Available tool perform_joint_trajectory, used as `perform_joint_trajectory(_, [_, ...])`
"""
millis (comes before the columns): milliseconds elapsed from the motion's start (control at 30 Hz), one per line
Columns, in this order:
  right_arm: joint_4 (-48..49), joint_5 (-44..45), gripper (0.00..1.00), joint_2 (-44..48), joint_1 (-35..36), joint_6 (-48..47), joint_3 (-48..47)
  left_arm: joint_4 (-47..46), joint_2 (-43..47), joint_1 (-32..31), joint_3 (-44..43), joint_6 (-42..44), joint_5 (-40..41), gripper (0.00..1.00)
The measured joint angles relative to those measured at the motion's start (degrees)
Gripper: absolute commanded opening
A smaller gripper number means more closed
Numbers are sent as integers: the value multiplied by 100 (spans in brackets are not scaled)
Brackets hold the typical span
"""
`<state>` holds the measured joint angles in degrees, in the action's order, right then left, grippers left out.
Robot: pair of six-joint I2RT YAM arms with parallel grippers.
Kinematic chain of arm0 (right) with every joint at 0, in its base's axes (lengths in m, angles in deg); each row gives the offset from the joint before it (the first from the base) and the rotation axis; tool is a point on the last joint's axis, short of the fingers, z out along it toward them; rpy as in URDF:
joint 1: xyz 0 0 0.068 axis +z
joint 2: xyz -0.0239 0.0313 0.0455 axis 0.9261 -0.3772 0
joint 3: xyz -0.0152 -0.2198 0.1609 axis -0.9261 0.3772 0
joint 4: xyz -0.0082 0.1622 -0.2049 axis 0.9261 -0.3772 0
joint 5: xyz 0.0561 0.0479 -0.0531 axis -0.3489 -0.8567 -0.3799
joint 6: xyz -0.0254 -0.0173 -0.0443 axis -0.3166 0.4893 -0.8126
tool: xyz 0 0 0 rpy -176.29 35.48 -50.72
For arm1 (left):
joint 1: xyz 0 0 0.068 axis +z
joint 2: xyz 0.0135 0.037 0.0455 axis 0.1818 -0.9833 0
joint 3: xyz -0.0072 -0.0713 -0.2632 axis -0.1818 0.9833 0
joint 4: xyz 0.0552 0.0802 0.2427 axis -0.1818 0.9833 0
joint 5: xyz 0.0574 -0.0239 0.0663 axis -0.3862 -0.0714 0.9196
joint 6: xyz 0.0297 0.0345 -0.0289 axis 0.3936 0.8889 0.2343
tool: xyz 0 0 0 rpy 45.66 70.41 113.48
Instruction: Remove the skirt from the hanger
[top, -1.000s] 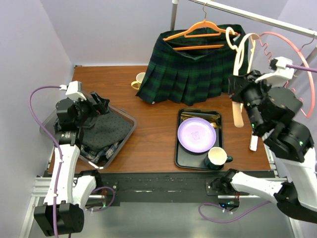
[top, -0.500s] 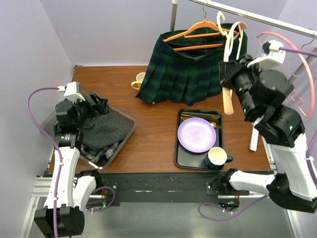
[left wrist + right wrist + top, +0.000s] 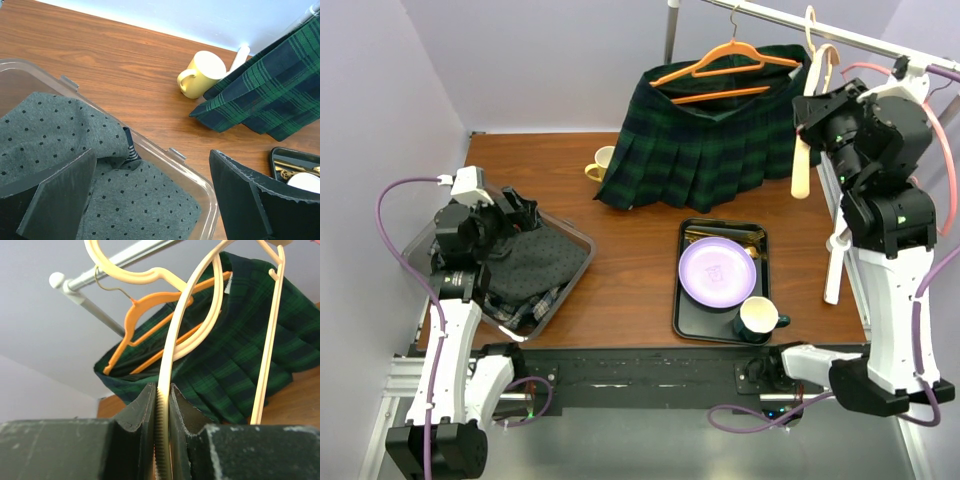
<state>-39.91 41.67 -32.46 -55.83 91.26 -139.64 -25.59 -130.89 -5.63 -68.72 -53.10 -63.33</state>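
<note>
The cream hanger (image 3: 801, 160) overlaps the skirt's near side edge, so my right gripper moves along the bar toward the pink hanger next and opens there.
The dark green plaid skirt (image 3: 700, 140) hangs on an orange hanger (image 3: 725, 60) from the metal rail (image 3: 860, 38) at the back; its hem rests on the table. My right gripper (image 3: 815, 115) is raised to the right of the skirt, shut on a cream plastic hanger (image 3: 801, 160) whose hook reaches the rail. In the right wrist view the gripper (image 3: 162, 392) clamps the cream hanger (image 3: 185, 315), with skirt (image 3: 240, 365) and orange hanger (image 3: 145, 307) behind. My left gripper (image 3: 515, 212) is open over the bin, far from the skirt (image 3: 270, 95).
A clear bin (image 3: 575, 240) of grey dotted cloth (image 3: 60, 130) sits left. A yellow mug (image 3: 600, 162) stands by the skirt's hem. A black tray (image 3: 685, 290) holds a purple plate (image 3: 717, 272) and dark mug (image 3: 757, 318). A pink hanger (image 3: 940, 140) hangs far right.
My right arm has swung the cream hanger up and right, raising its hook to the rail. The left arm has barely moved.
</note>
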Motion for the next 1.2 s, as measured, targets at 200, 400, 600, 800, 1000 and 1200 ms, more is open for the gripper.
perform_joint_trajectory(200, [501,-898,0,76,-898,507,376,-2,0,-7,0,2,24,99])
perform_joint_trajectory(400, [1005,-1757,0,46,-1716,1008,833,-2,0,-7,0,2,22,99])
perform_joint_trajectory(600, [1482,-2415,11,39,-2277,1351,1434,-4,0,-7,0,2,9,100])
perform_joint_trajectory(800, [1547,-2638,59,181,-2406,1320,1676,-4,0,-7,0,2,-15,100])
perform_joint_trajectory(1000, [625,-2627,77,435,-2409,863,1276,-4,0,-7,2,4,-24,99])
perform_joint_trajectory(1200, [-140,-2669,77,632,-2409,520,638,-4,2,-7,26,4,-35,99])
